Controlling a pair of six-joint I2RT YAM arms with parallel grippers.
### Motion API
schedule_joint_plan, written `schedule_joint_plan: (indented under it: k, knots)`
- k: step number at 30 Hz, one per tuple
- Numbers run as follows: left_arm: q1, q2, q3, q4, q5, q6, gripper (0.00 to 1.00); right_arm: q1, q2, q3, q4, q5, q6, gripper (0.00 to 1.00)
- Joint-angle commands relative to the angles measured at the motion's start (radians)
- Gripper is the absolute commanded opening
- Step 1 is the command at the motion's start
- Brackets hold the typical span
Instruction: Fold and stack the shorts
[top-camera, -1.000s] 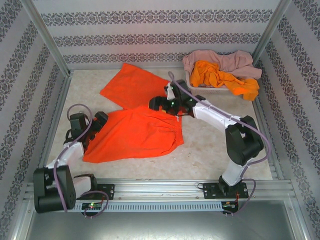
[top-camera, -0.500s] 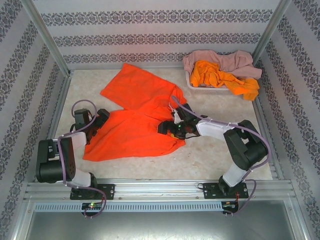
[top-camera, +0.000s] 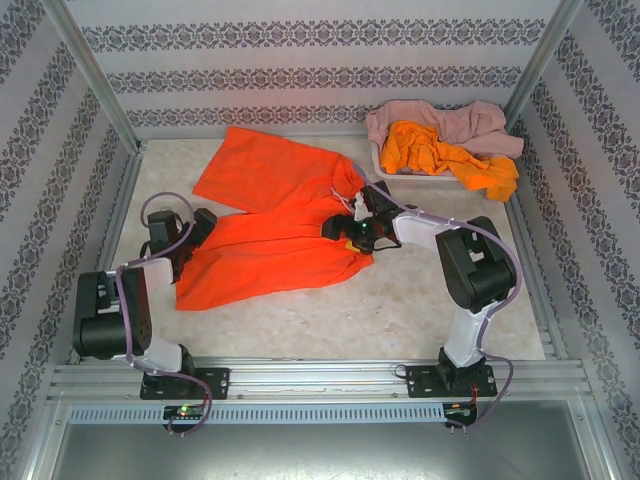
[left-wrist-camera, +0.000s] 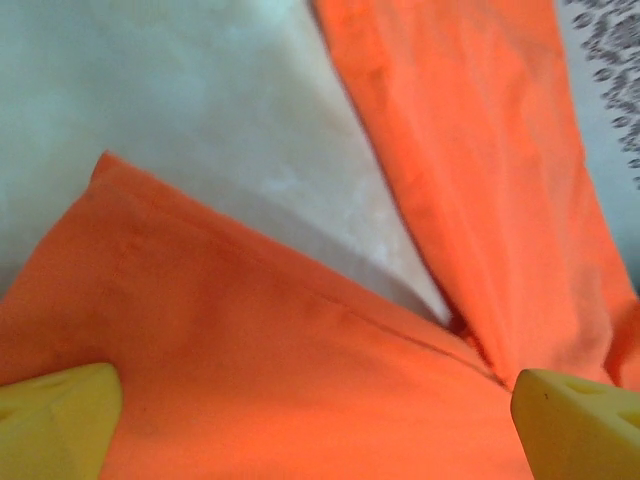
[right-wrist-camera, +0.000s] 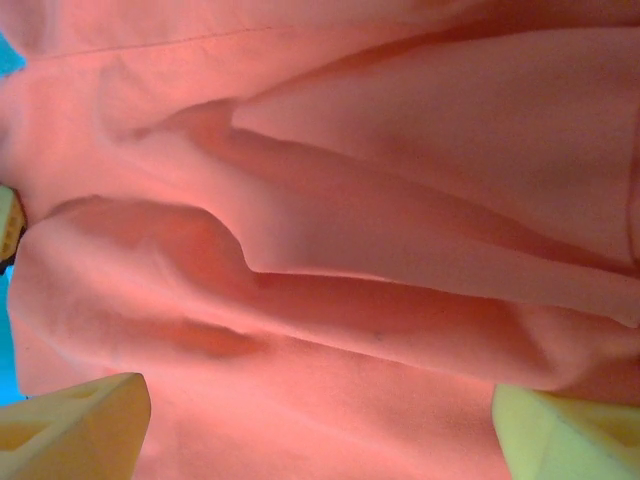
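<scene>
My left gripper now stands by the leg hem's far corner, so next my left gripper needs to draw back along the near leg's end to the near corner of the leg hem (top-camera: 181, 305).
One bright orange pair of shorts (top-camera: 270, 215) lies spread on the table, its two legs splayed to the left. My left gripper (top-camera: 200, 233) sits low at the near leg's left edge, open, with orange cloth (left-wrist-camera: 300, 350) lying between its yellow fingertips (left-wrist-camera: 60, 420). My right gripper (top-camera: 342, 228) is down on the waist end of the same shorts, open as well, with creased cloth (right-wrist-camera: 350, 300) spanning the wide gap between its fingertips (right-wrist-camera: 75, 425). A pink pair of shorts (top-camera: 440, 118) and another orange pair (top-camera: 440, 155) are heaped in and over the basket.
The white basket (top-camera: 398, 176) stands at the back right corner. Patterned walls and metal posts (top-camera: 95, 80) close in the table on three sides. Bare tabletop (top-camera: 420, 300) stretches along the front right, with the rail (top-camera: 320, 375) at the near edge.
The right gripper came down onto the waist of the shorts. The cloth shifted slightly toward the back, and the near leg narrowed. The left arm stayed reached out, its gripper lowered to the near leg.
</scene>
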Motion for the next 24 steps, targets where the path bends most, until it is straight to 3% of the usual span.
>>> schedule_joint_plan:
  k: [1,5,11,15,19,24]
  knots:
    - [-0.001,-0.157,0.034,-0.131,-0.027,0.018,1.00,-0.010,-0.002,0.032,-0.011,-0.014,-0.016,0.89]
    - [-0.003,-0.419,0.017,-0.369,-0.079,-0.013,1.00,-0.004,-0.097,0.009,0.053,-0.014,0.025,0.89]
    - [-0.007,-0.760,0.026,-0.893,-0.126,-0.088,1.00,0.004,-0.337,-0.092,0.109,0.051,0.051,0.92]
    - [-0.009,-0.885,-0.001,-1.121,-0.145,-0.172,0.99,-0.010,-0.474,-0.173,0.111,0.083,0.057,0.93]
    - [-0.015,-0.954,-0.002,-1.332,-0.244,-0.179,0.95,-0.041,-0.580,-0.265,0.109,0.093,0.070,0.93]
    - [-0.016,-1.042,-0.056,-1.415,-0.277,-0.269,0.83,-0.099,-0.657,-0.372,0.134,0.100,0.098,0.93]
